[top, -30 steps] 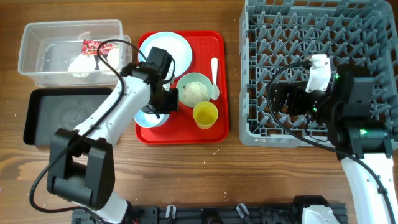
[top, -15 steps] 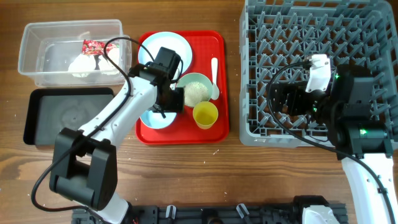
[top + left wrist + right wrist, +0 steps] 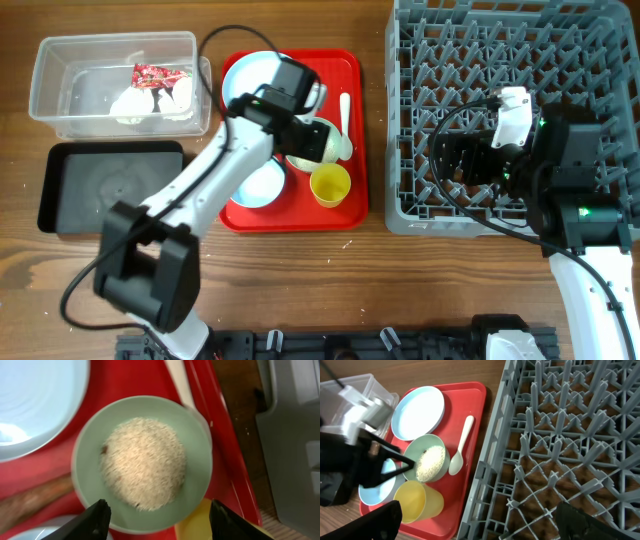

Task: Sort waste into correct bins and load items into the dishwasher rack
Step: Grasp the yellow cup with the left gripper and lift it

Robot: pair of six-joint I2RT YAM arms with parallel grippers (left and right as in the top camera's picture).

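I'll next draw my left gripper back and lower it astride the rim of the yellow cup [image 3: 330,184] by the pale blue bowl, as the cup's top is open.
My left gripper [image 3: 159,515] hangs open just above the pale green bowl [image 3: 142,462], which holds a mound of white rice [image 3: 145,462]; nothing is between its fingers. The bowl sits on a red serving tray [image 3: 345,205] with a pale blue plate [image 3: 250,80], a pale blue bowl [image 3: 258,182], a yellow cup [image 3: 330,184] and a white spoon [image 3: 346,120]. A blurred brown stick [image 3: 32,501] lies on the tray left of the bowl. My right gripper [image 3: 482,522] is open and empty over the left edge of the grey dishwasher rack [image 3: 510,60].
The clear tub [image 3: 60,70] at the back left holds a red wrapper [image 3: 150,75] and white tissue [image 3: 132,102]. The black tray [image 3: 105,185] lies in front of it. A few small white specks dot the wood near the red tray.
My left gripper has moved right from the pale blue bowl to over the green bowl, and its jaws have opened. The right arm has not moved.
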